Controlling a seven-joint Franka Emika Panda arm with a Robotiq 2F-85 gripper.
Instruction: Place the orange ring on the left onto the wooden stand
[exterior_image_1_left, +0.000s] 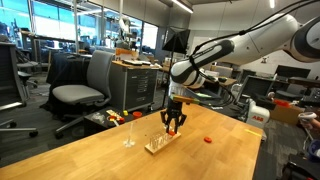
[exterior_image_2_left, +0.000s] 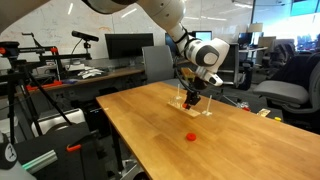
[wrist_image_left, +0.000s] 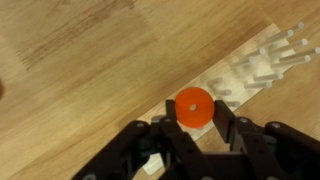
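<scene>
Next, my gripper lowers the orange ring and releases it, since the ring already hangs over the near end of the wooden stand directly below my gripper.
In the wrist view my gripper (wrist_image_left: 195, 112) is shut on the orange ring (wrist_image_left: 192, 106). The ring lies flat between the two fingertips, just above the near end of the wooden stand (wrist_image_left: 252, 70), whose thin pegs point towards the camera. In both exterior views the gripper (exterior_image_1_left: 173, 124) (exterior_image_2_left: 192, 98) hangs fingers-down right over the wooden stand (exterior_image_1_left: 158, 144) (exterior_image_2_left: 191, 105); the held ring shows between the fingertips there. A second, look-alike orange ring (exterior_image_1_left: 208, 140) (exterior_image_2_left: 192, 135) lies flat on the table, apart from the stand.
The stand sits on a long wooden table (exterior_image_1_left: 120, 160) (exterior_image_2_left: 160, 130). Two separate thin upright pegs stand beside the stand. Office chairs (exterior_image_1_left: 82, 90), desks and monitors surround the table.
</scene>
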